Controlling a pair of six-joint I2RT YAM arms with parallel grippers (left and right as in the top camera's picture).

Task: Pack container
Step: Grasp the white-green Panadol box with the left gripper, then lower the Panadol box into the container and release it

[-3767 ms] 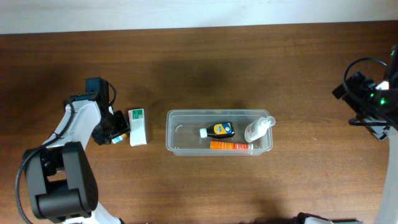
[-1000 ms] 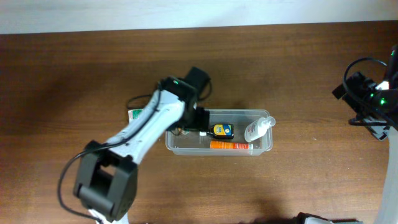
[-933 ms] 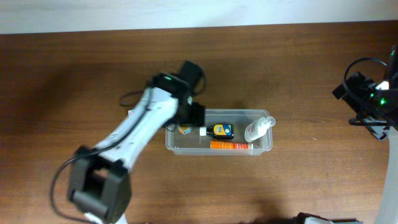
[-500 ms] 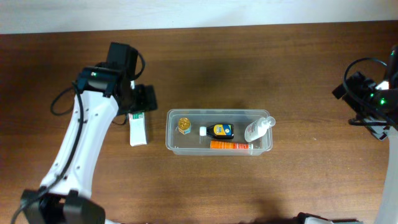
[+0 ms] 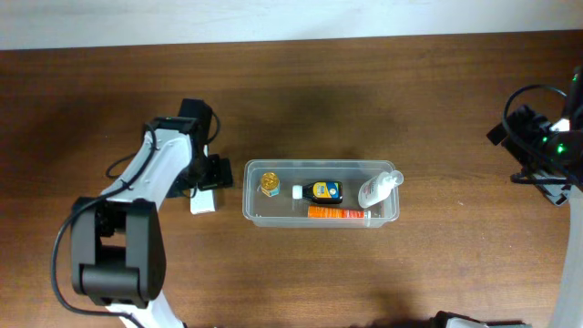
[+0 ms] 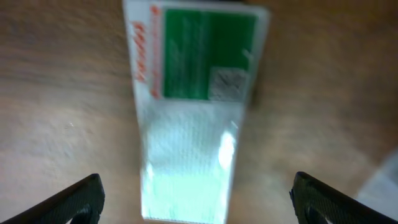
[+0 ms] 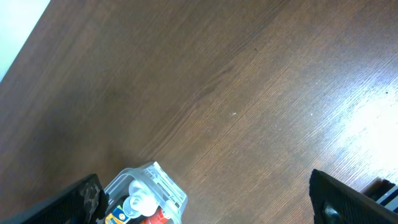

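My left gripper will next go down and shift slightly away from the tub, so both fingers come around the carton's long sides, because the carton is off-centre between them.
The container (image 5: 248,193), a clear rectangular tub, sits mid-table. Inside lie a small yellow jar (image 5: 270,183), a black-and-yellow bottle (image 5: 322,190), an orange tube (image 5: 337,213) and a clear white bottle (image 5: 377,189). My left gripper (image 5: 211,173) hovers over a white-and-green carton (image 5: 202,202) lying left of the tub. Its fingers stand open on either side of the carton (image 6: 193,106), apart from it; the left gripper (image 6: 199,208) holds nothing. My right gripper (image 5: 510,137) stays at the far right, open and empty (image 7: 217,208), with the tub's corner (image 7: 149,183) low in its view.
Bare brown wooden tabletop surrounds the tub. A pale wall edge runs along the back of the table (image 5: 291,18). The left arm's base stands at the front left (image 5: 109,264).
The left arm left the small yellow jar in the tub's left end, swung out to the left, and came back down over the carton. The right arm has not moved.
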